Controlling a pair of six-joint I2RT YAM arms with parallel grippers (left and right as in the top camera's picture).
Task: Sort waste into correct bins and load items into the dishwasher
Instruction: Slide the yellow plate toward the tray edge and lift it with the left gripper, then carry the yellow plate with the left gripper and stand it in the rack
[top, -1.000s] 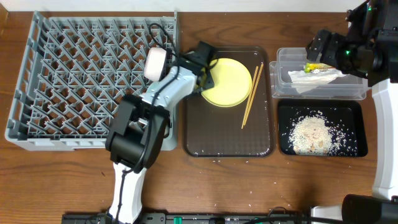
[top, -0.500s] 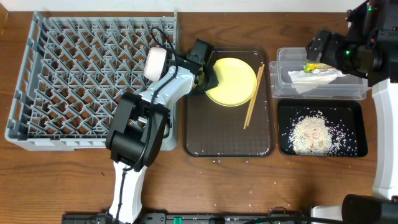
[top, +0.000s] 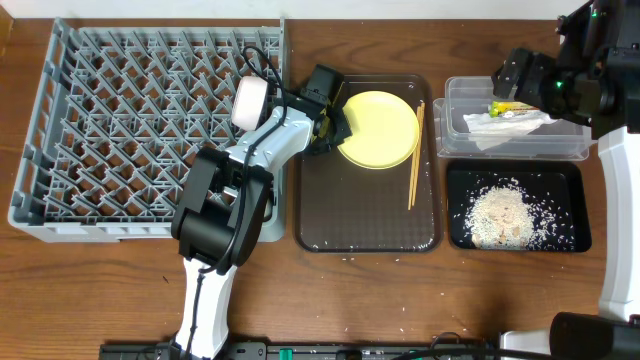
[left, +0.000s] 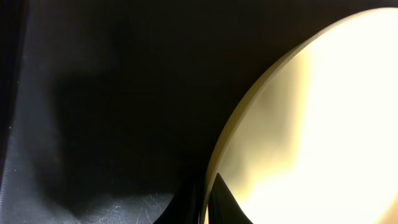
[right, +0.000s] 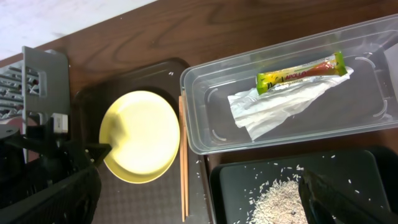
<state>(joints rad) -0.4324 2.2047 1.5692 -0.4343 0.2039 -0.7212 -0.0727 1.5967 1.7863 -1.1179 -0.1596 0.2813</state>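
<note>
The grey dish rack's far rows are empty. Next, my left gripper rises across the dish rack's side, tilts the plate (top: 380, 130) upright, lowers it there and releases.
The yellow plate (top: 380, 130) lies at the back of the brown serving tray (top: 365, 215). My left gripper (top: 337, 126) is shut on the plate's left rim, and in the left wrist view that rim (left: 249, 118) runs down between the two fingertips (left: 221, 202). Thin chopsticks (top: 413, 155) lie just right of the plate. My right gripper (top: 513, 76) hangs open above the clear tub (top: 455, 120), which holds the green-yellow wrapper (right: 301, 73) and the white napkin (right: 277, 107). Rice scraps (top: 500, 215) lie in the black tray (top: 570, 180). The grey dish rack (top: 150, 125) stands at the left.
Stray rice grains dot the brown tray's front edge and the table near it. The rack's right wall stands close to the brown tray's left edge, with my left arm reaching across it. Bare wood runs along the table's front.
My left gripper has closed on the plate's rim. The plate has shifted a little to the right, and the chopsticks have been pushed from a slant to nearly straight along the tray's right side.
</note>
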